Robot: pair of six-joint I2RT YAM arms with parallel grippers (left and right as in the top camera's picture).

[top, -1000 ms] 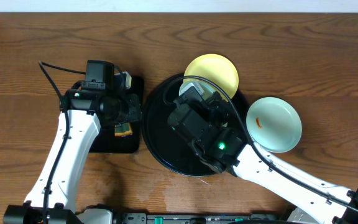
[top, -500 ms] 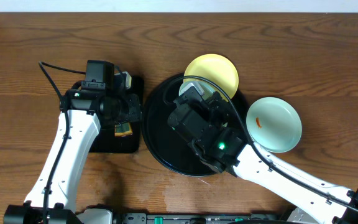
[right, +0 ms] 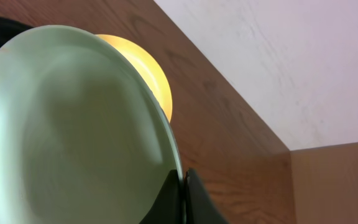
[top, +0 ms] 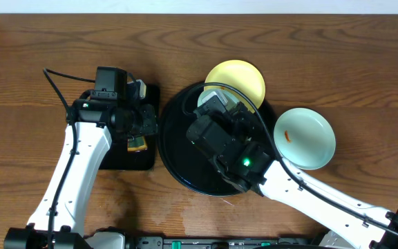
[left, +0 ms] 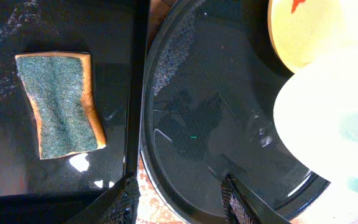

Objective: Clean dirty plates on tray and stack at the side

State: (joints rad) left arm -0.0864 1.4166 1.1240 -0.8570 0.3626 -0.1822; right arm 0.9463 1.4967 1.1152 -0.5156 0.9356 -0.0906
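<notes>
I should next move my right gripper to the right in the overhead view, past the smeared mint plate, and lower it to release on the bare wood, because that spot is empty.
My right gripper [right: 183,182] is shut on the rim of a pale mint plate [right: 73,124] and holds it tilted on edge over the round black tray [top: 178,162]. Only a sliver of that plate [top: 209,98] shows in the overhead view, by the right gripper [top: 218,107]. The pale yellow plate [top: 239,80] rests on the tray's far rim and has an orange smear. A second mint plate [top: 308,138] with an orange smear lies on the table right of the tray. My left gripper [left: 180,202] is open and empty, straddling the tray's left rim [left: 151,124].
A green and yellow sponge [left: 61,102] lies in the small rectangular black tray [top: 146,158] left of the round tray, under my left arm. Bare wooden table surrounds both trays. A wall edge runs along the far side.
</notes>
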